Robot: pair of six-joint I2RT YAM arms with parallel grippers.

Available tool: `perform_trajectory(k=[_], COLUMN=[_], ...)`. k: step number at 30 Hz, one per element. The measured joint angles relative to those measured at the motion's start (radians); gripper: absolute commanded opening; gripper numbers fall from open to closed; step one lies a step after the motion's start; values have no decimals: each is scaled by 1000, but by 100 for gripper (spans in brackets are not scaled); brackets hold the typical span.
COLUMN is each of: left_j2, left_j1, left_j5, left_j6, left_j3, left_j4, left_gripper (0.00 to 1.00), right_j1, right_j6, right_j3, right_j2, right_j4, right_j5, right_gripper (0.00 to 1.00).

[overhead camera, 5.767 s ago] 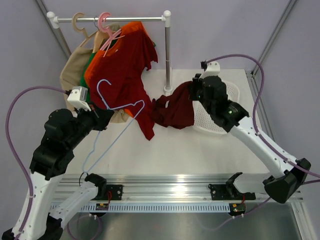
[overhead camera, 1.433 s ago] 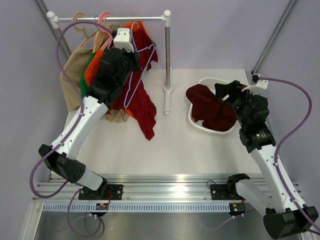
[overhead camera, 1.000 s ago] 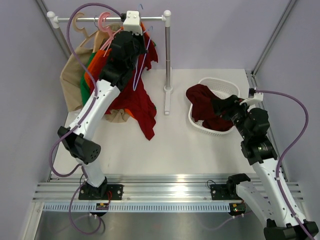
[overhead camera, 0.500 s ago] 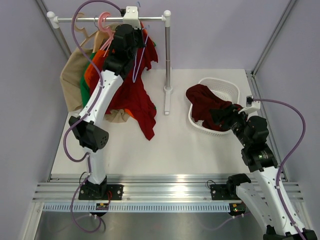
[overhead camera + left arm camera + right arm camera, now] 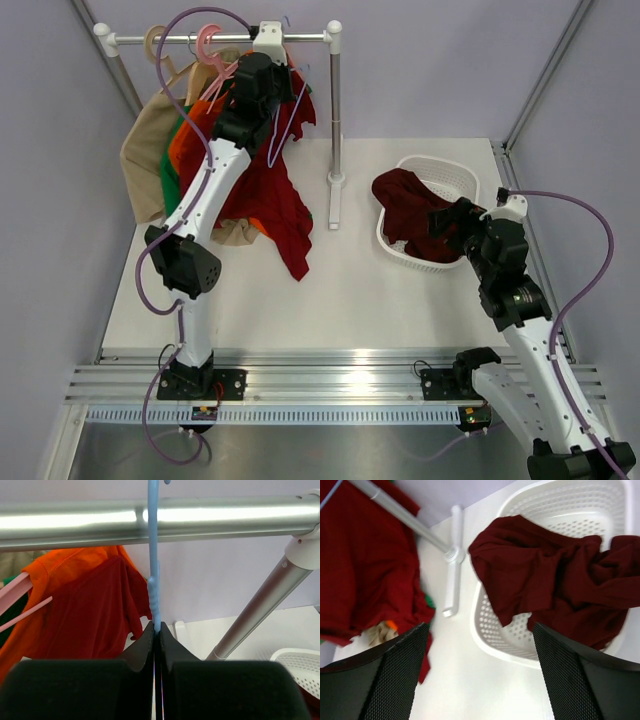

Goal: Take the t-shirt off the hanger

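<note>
The robot's left gripper needs to lower the hanger slightly next so that its hook settles onto the bar, and then open.
The maroon t-shirt (image 5: pixel 408 212) lies crumpled in the white basket (image 5: pixel 455 176), with one part draped over the basket's left rim; the right wrist view shows the t-shirt (image 5: pixel 555 580) the same way. My right gripper (image 5: pixel 447 224) hovers open at the basket's near edge, and nothing sits between the jaws of the right gripper (image 5: pixel 480 647). My left gripper (image 5: pixel 280 62) is raised to the rail, shut on the thin pale blue hanger (image 5: pixel 287 118). In the left wrist view the hanger (image 5: pixel 153 555) rises from the left gripper (image 5: pixel 157 628) across the rail (image 5: pixel 225 515). The hanger is bare.
A brighter red shirt (image 5: pixel 268 205) on a pink hanger (image 5: pixel 212 48), an orange shirt (image 5: pixel 185 140) and a beige garment (image 5: pixel 145 150) hang from the rail (image 5: pixel 200 39). The rail's right post (image 5: pixel 335 110) stands on a white foot (image 5: pixel 334 205) between the clothes and the basket.
My right gripper has opened, let go of the t-shirt in the basket and drawn back slightly. My left arm has carried the bare hanger up to the rail.
</note>
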Motion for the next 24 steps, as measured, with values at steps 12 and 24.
perform_trajectory(k=[12,24], left_j2=[0,-22], left_j1=[19,23], left_j5=[35,40], left_j6=[-21,-22], left_j3=[-57,-161], left_j4=[8,29], left_gripper=[18,94], right_j1=[0,-126], right_j6=[6,-43], right_j3=[31,188], right_j2=[126,360], right_j4=[23,45], right_j5=[162,220], right_gripper=[96,83])
